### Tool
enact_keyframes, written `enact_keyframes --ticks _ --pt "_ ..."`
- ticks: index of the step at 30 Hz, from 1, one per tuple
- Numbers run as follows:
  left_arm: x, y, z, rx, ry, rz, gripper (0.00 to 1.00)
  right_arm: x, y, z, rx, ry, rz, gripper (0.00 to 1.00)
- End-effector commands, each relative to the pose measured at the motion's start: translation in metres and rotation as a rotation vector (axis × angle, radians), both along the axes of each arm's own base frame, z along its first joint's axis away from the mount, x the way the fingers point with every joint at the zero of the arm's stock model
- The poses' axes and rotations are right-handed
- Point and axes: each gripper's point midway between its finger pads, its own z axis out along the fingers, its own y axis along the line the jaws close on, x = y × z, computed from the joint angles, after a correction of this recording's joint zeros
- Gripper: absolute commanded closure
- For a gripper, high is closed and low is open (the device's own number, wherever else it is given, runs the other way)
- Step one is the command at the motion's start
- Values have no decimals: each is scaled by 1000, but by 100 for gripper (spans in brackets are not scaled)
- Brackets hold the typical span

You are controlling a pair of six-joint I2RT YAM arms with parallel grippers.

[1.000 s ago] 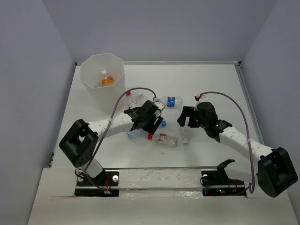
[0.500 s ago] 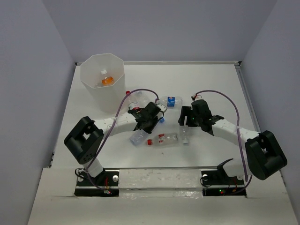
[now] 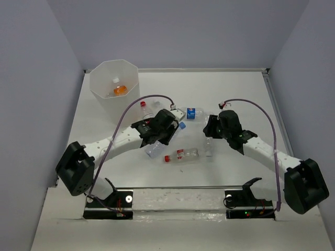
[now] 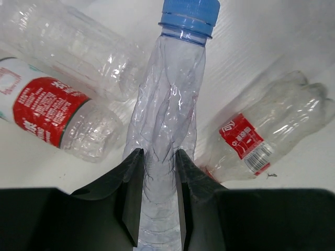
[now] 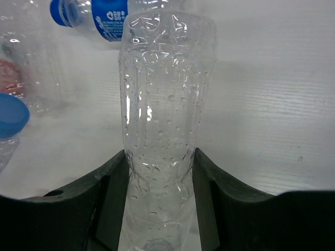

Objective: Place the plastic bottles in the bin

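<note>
My left gripper lifts outward over the bin's tall rim next and releases, since the bin's opening lies to the gripper's left in the top view.
My left gripper is shut on a crushed clear bottle with a blue cap, gripped across its middle. My right gripper is shut on a clear ribbed bottle beaded with droplets. The white bin stands at the far left with an orange-filled bottle inside. Loose on the table lie a red-label bottle, a blue-label bottle and a red-capped bottle.
Another clear bottle lies beside the red-label one under my left wrist. Purple cables arch over both arms. The table's raised rail runs along the right side, and grey walls close in the back and sides.
Both grippers have closed on their bottles, the left first and the right after it. Both arms have shifted a little over the bottle cluster.
</note>
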Motion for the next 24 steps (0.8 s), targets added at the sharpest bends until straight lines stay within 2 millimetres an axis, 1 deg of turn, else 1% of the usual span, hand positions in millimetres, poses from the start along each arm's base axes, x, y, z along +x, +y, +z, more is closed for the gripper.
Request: enact_keyframes --ticks 1,2,3,4,5,6,7,8,9,10,12,13,14,15,16,17,18,20,21,23,24 --pt "6 -15 83 -175 -126 -7 91 -3 -9 30 18 -88 -23 63" --pt "7 -17 108 -230 -160 0 91 -7 -9 41 36 -115 -16 63" --pt "7 -18 121 -262 -179 2 91 -9 -9 46 45 -126 -11 63" --pt "8 -19 146 -318 -219 7 91 -12 -10 48 52 -133 -9 63" --pt "10 -21 162 -363 -249 15 91 -16 -9 60 77 -163 0 64" --pt "11 -21 176 -395 -271 27 91 -18 -9 65 88 -178 5 64" --pt "12 -20 203 -450 -311 48 91 -21 -10 69 98 -189 8 64" --pt "19 -14 216 -458 -351 93 91 -24 -10 81 121 -224 14 64" --pt "23 -9 230 -473 -384 127 91 -27 -9 85 134 -233 26 64" --pt "29 -2 259 -509 -440 169 91 -29 -8 90 149 -243 29 65" --pt "44 19 294 -546 -541 286 91 -34 -4 101 182 -263 56 66" --pt "48 31 320 -589 -596 337 91 -36 -3 108 200 -282 63 66" --pt "61 54 339 -618 -660 438 91 -37 -1 113 212 -289 71 66" --pt "67 68 353 -641 -696 488 91 -37 -1 117 216 -299 74 66" --pt "71 85 368 -668 -739 540 92 -41 6 121 239 -298 113 66" --pt "84 117 385 -700 -814 651 93 -41 8 123 245 -299 119 66" --pt "90 136 392 -712 -855 712 93 -42 13 129 262 -309 138 66" --pt "101 168 397 -733 -914 818 93 -43 18 135 278 -321 157 67" --pt "109 192 407 -766 -961 872 93 -43 20 142 286 -333 167 67" --pt "120 212 405 -757 -999 940 93 -44 24 147 291 -341 183 67" --pt "128 228 406 -746 -1035 981 93 -45 28 150 294 -345 199 67"
